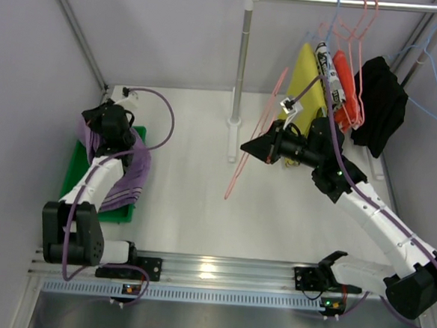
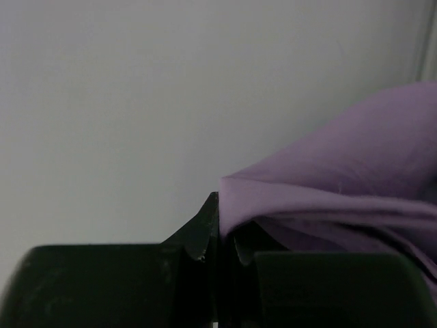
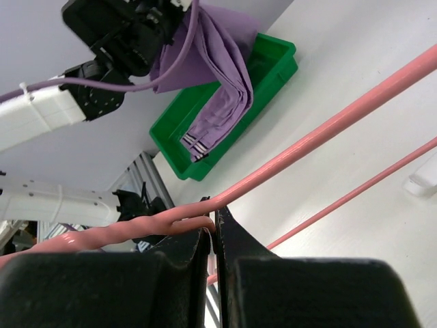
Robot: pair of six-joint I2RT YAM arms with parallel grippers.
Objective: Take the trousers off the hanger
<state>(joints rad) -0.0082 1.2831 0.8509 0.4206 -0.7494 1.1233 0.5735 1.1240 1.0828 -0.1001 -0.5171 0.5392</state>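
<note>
The robot's left gripper will move down toward the bin's far half, tilting downward, and let go of the trousers' fold, because the trousers' loose end hangs over the green bin (image 1: 79,168).
The lilac trousers (image 1: 130,179) hang off the hanger, draped from my left gripper (image 1: 95,129) down into the green bin (image 1: 79,168). In the left wrist view the left gripper (image 2: 220,208) is shut on a fold of the trousers (image 2: 341,171). My right gripper (image 1: 244,148) is shut on the pale pink hanger (image 1: 260,129), which is bare and tilts above the table's middle. The right wrist view shows the right gripper (image 3: 213,222) pinching the hanger (image 3: 328,126) by its twisted neck, with the trousers (image 3: 222,75) and the bin (image 3: 276,65) beyond.
A clothes rail (image 1: 350,2) on a white post (image 1: 241,60) stands at the back right. It carries a mustard-yellow garment (image 1: 305,84), a red-orange garment (image 1: 350,87), a black garment (image 1: 380,100) and a light blue hanger (image 1: 436,82). Walls close in left and back.
</note>
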